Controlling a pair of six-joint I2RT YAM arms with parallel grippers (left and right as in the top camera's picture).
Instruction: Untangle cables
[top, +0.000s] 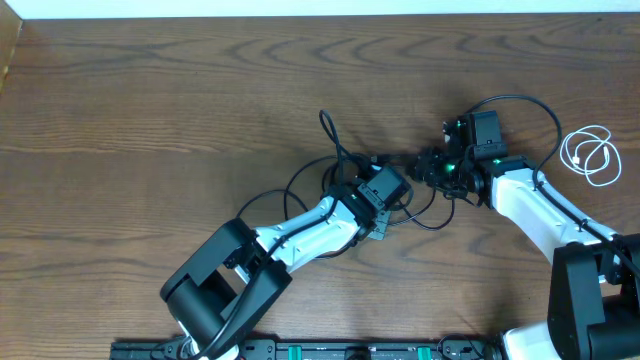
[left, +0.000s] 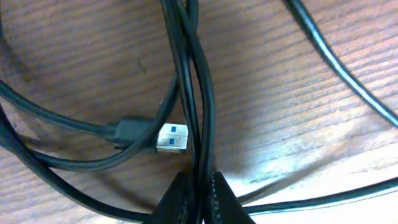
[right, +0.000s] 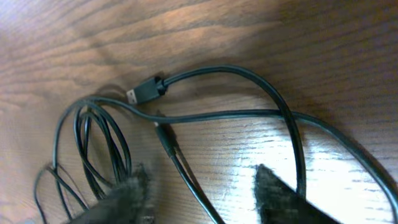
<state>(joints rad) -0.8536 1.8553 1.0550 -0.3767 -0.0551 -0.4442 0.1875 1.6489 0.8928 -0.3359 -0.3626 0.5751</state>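
Observation:
I will lift my left gripper, then move it left in the overhead view, over the wood beside the tangle, to release both cable pieces, as they cross the loops.
The black cables lie tangled in loops at the table's middle. My left gripper hangs over the tangle's middle. In the left wrist view it is shut on two black strands that run up side by side, with a silver USB plug just left of them. My right gripper faces it from the right. In the right wrist view it stands open, one black strand passing loose between its fingers. A black plug lies beyond. The white cable lies coiled apart at far right.
A wooden table stretches wide to the left and back. A thicker black wire arcs above the right arm. The arm bases and a rail fill the front edge.

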